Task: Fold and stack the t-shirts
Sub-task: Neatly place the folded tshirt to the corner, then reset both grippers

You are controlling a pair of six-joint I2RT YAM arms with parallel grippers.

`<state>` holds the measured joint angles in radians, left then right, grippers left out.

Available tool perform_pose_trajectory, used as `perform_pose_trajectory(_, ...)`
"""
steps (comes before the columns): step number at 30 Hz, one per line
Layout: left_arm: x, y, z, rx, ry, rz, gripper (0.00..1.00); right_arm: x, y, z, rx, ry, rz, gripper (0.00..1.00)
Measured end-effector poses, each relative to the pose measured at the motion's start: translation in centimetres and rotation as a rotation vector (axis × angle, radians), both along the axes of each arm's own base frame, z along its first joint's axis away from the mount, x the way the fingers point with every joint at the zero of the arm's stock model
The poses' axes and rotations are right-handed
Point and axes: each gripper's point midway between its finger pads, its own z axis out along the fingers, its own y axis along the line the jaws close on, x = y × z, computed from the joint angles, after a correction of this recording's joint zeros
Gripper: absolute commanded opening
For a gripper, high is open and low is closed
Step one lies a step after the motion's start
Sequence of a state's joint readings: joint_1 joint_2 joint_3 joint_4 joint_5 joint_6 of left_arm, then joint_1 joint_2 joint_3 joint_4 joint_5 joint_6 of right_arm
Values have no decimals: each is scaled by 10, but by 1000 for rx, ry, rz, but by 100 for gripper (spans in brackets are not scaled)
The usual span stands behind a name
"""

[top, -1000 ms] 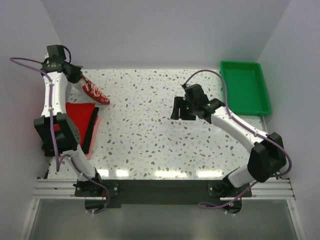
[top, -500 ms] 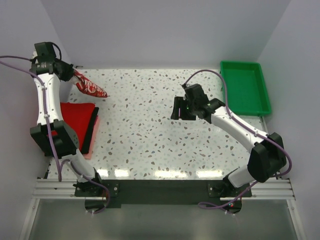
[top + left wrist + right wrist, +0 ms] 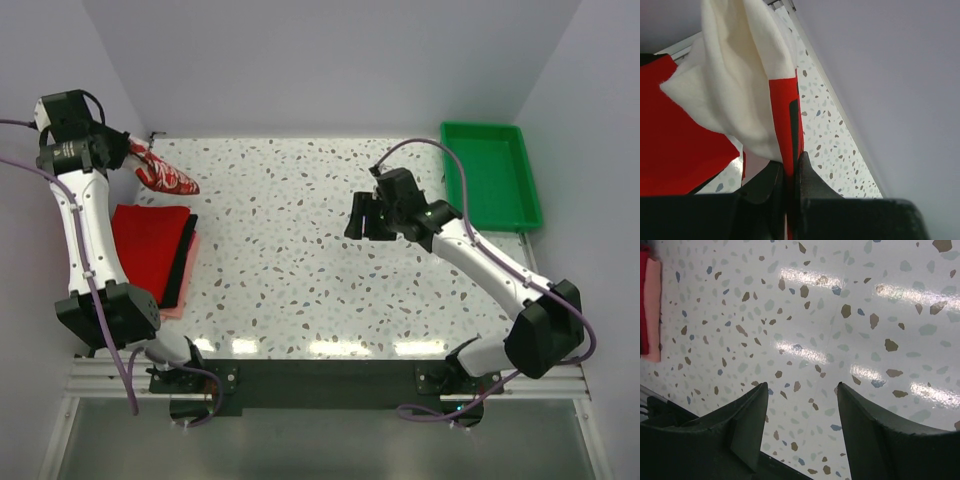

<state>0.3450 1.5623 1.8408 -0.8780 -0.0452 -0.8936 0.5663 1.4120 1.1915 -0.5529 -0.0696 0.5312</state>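
The cream-white t-shirt comes back and down over the plain bright red t-shirt [image 3: 148, 248] [image 3: 682, 135] next for my left gripper to release, since its heap of cloth hangs beyond the stack's far edge.
My left gripper [image 3: 118, 150] is raised at the far left corner and shut on the cream-white t-shirt with red print [image 3: 160, 172], which hangs from it as a narrow bunch. In the left wrist view the jaws pinch its red trim [image 3: 786, 145] and the cream cloth [image 3: 735, 75] hangs beyond. Below it a plain bright red t-shirt [image 3: 148, 248] lies folded on top of darker shirts [image 3: 186, 260] at the table's left side; it also shows in the left wrist view [image 3: 675, 145]. My right gripper [image 3: 357, 216] is open and empty above the table's middle [image 3: 802, 390].
A green plastic tray [image 3: 490, 175] stands at the far right corner. The speckled table [image 3: 300, 260] runs up to the white walls behind and at the left. The stack's pink edge shows in the right wrist view [image 3: 651, 310].
My left gripper has risen and moved left toward the wall with the cream-white shirt, pulling it off the table. My right arm has shifted slightly up.
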Motion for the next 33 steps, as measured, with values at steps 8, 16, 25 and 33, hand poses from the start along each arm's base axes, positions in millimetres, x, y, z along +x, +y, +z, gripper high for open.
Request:
perform_pose_trajectory(8, -44, 12, -49, 7, 104, 63, 0, -14, -6, -15, -12, 36, 10, 61)
perform_pose_trajectory(16, -120, 17, -113, 13, 222, 162, 48, -43, -13, -24, 16, 68, 48, 63)
perform_pose_trajectory(25, -158, 19, -86, 121, 137, 238, 100, -55, -14, -14, 53, 51, 73, 65)
perform_pose_trajectory(33, -130, -9, -73, 132, 22, 18, 100, -55, -16, -8, 58, 29, 67, 65)
